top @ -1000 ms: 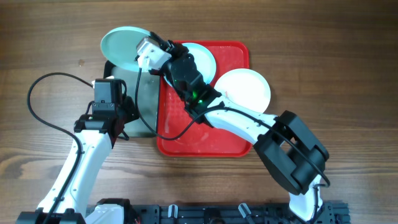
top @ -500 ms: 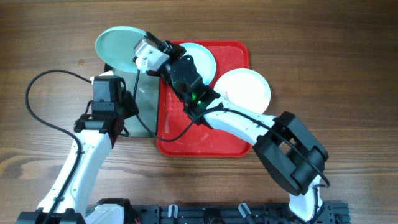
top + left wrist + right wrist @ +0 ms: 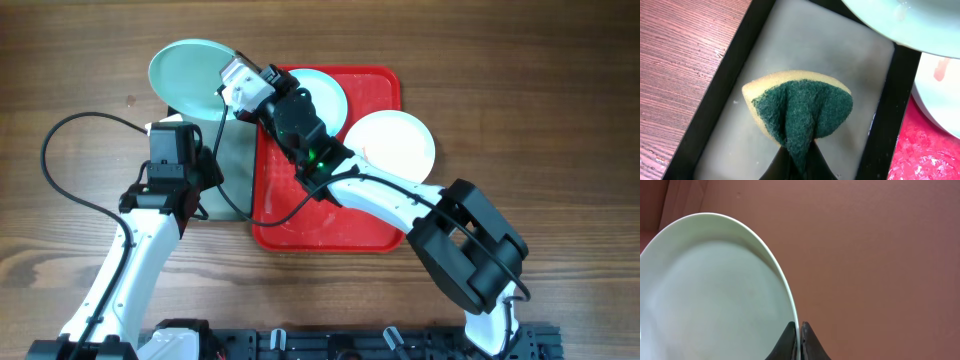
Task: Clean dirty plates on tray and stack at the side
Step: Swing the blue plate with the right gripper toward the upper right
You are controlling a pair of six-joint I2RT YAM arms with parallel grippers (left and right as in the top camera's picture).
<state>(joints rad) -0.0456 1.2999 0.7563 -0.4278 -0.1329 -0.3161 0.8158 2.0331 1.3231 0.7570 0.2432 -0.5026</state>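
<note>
I should swing my right gripper across, lower the plate and release it, since bare tabletop beside the white plate lies below the gripper, to its right in the overhead view.
My right gripper [image 3: 798,325] is shut on the rim of a light blue plate [image 3: 190,72], holding it over the table past the far left corner of the red tray [image 3: 330,225]. In the right wrist view that plate [image 3: 715,290] fills the left half. A second light blue plate [image 3: 325,92] lies on the tray's far part; the left wrist view shows a reddish smear on this second plate [image 3: 940,90]. A white plate [image 3: 395,142] overlaps the tray's right edge. My left gripper [image 3: 799,160] is shut on a green and yellow sponge [image 3: 800,107].
A smaller dark grey tray [image 3: 235,170] lies against the red tray's left side, and the sponge hangs over its floor [image 3: 840,55]. Brown wooden table [image 3: 540,100] surrounds both trays. The left arm's black cable [image 3: 60,170] loops at the left.
The right gripper has carried the light blue plate a little further left and away from the red tray. The left gripper with the sponge has shifted only slightly.
</note>
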